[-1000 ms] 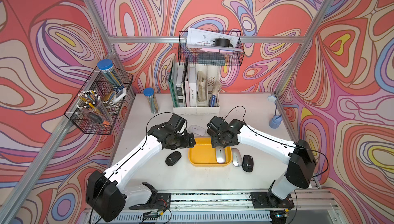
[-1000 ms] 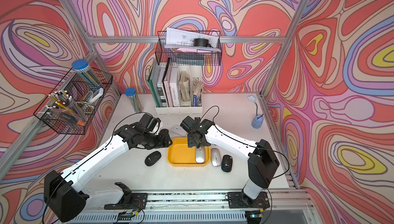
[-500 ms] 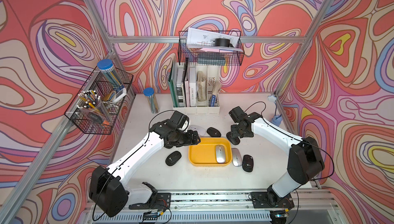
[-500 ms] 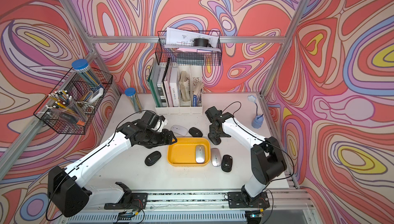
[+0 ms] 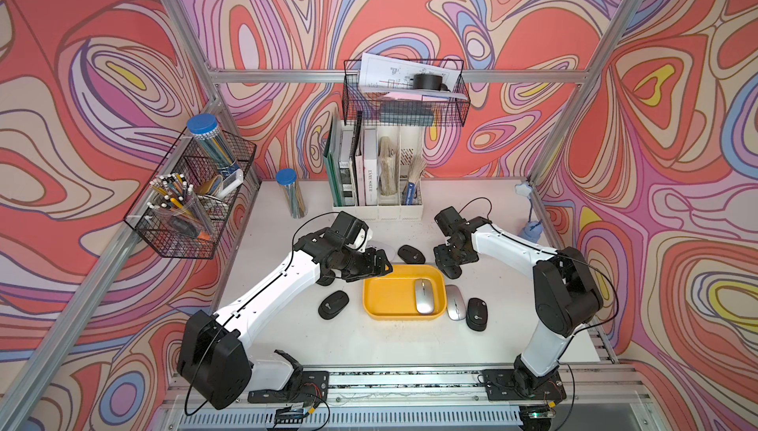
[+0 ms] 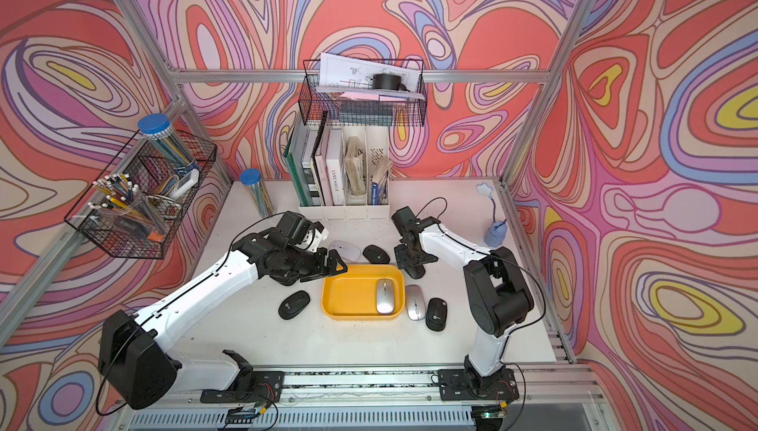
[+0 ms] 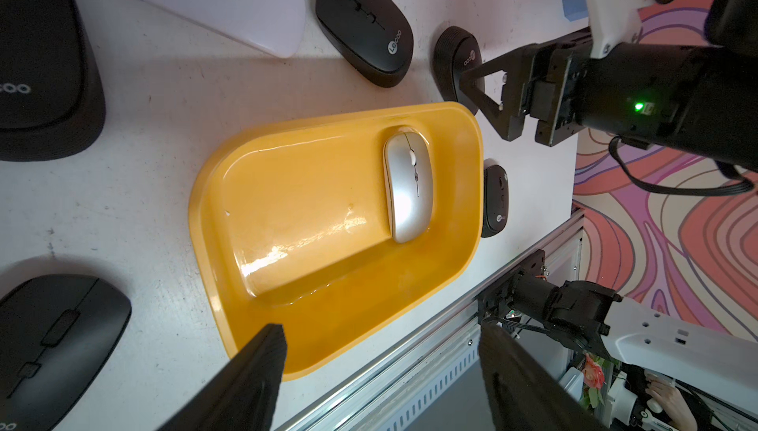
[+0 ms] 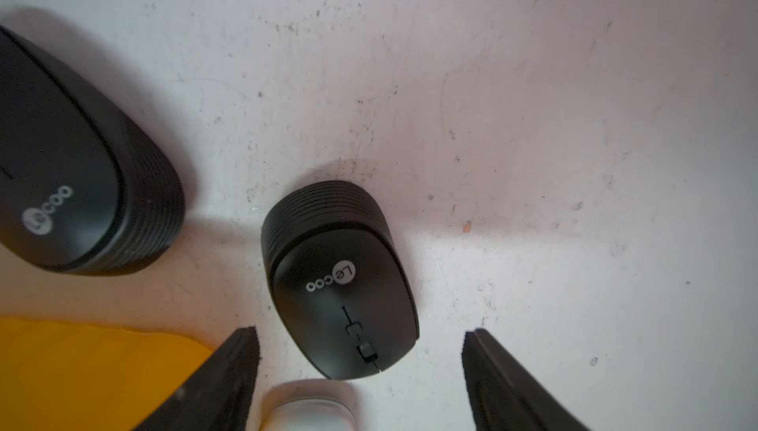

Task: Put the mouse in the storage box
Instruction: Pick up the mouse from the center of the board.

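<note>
My right gripper should go down around the black mouse [image 5: 452, 272] [image 8: 340, 281] by the storage box's far corner next and close on the mouse's sides, because the mouse is below the open fingers.
The yellow storage box [image 5: 371, 297] [image 6: 330, 299] [image 7: 213, 252] lies mid-table with a silver mouse [image 5: 423, 295] [image 6: 385, 295] [image 7: 408, 186] inside, at its right end. My right gripper [image 5: 453, 260] [image 6: 412, 262] [image 8: 361, 338] hangs open over a black mouse [image 5: 452, 272] [image 8: 340, 281] by the box's far right corner; the mouse lies between the fingers, untouched. My left gripper [image 5: 383, 267] [image 6: 334, 264] [image 7: 381, 332] is open and empty above the box's far left corner.
More mice lie around the box: two black ones to its left, a silver one [image 5: 454, 303] and a black one [image 5: 477, 313] to its right, a black one [image 5: 411, 253] and a white one [image 6: 344, 249] behind. The white file holder [image 5: 377, 207] stands at the back.
My right gripper left the silver mouse in the box, swung to the back right, opened wider and came over the black mouse. The left gripper edged toward the box.
</note>
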`<state>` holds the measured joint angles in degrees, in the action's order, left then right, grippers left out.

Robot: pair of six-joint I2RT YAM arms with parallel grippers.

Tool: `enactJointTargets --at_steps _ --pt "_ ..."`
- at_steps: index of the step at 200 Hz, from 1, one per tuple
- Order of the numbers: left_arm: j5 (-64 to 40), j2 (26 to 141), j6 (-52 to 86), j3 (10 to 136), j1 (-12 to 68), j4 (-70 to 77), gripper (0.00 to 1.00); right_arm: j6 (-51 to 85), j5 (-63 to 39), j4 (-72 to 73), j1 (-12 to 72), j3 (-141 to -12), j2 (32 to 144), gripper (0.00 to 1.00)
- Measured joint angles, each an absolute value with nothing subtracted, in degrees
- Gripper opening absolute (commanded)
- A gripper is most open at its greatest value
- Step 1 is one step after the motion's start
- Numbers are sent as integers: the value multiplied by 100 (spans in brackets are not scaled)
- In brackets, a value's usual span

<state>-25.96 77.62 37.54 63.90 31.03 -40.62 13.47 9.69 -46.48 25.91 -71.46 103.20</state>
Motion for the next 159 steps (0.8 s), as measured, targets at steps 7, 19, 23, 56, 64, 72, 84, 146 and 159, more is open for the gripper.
enactJointTargets --at_steps 7,19,23,56,64,72,84,146,159 --pt "-2598 7776 3752 6392 3103 -4062 80 1306 963 -4624 2585 -7146 10433 81" --pt "-2600 7789 3752 6403 3103 -4066 80 1251 937 -4587 2558 -7144 10580 81" --pt "-2600 7791 3752 6410 3103 -4066 80 1238 917 -4576 2547 -7144 10615 81" --pt "-2600 7813 3752 6479 3103 -4066 80 1142 875 -4515 2504 -7144 10667 81" --pt "-2600 7824 3752 6490 3103 -4060 80 1129 871 -4495 2497 -7144 10674 80" --pt "-2600 7835 3752 6493 3103 -4062 80 1107 851 -4460 2480 -7144 10687 80" --pt "-2602 7859 3752 6493 3103 -4062 80 1074 816 -4412 2432 -7146 10737 78" --pt "-2871 8248 3804 6528 3122 -4005 76 1007 537 -4300 2143 -7179 10895 69" --pt "-2893 8359 3826 6598 3166 -4007 76 1046 502 -4318 2141 -7179 10895 68"
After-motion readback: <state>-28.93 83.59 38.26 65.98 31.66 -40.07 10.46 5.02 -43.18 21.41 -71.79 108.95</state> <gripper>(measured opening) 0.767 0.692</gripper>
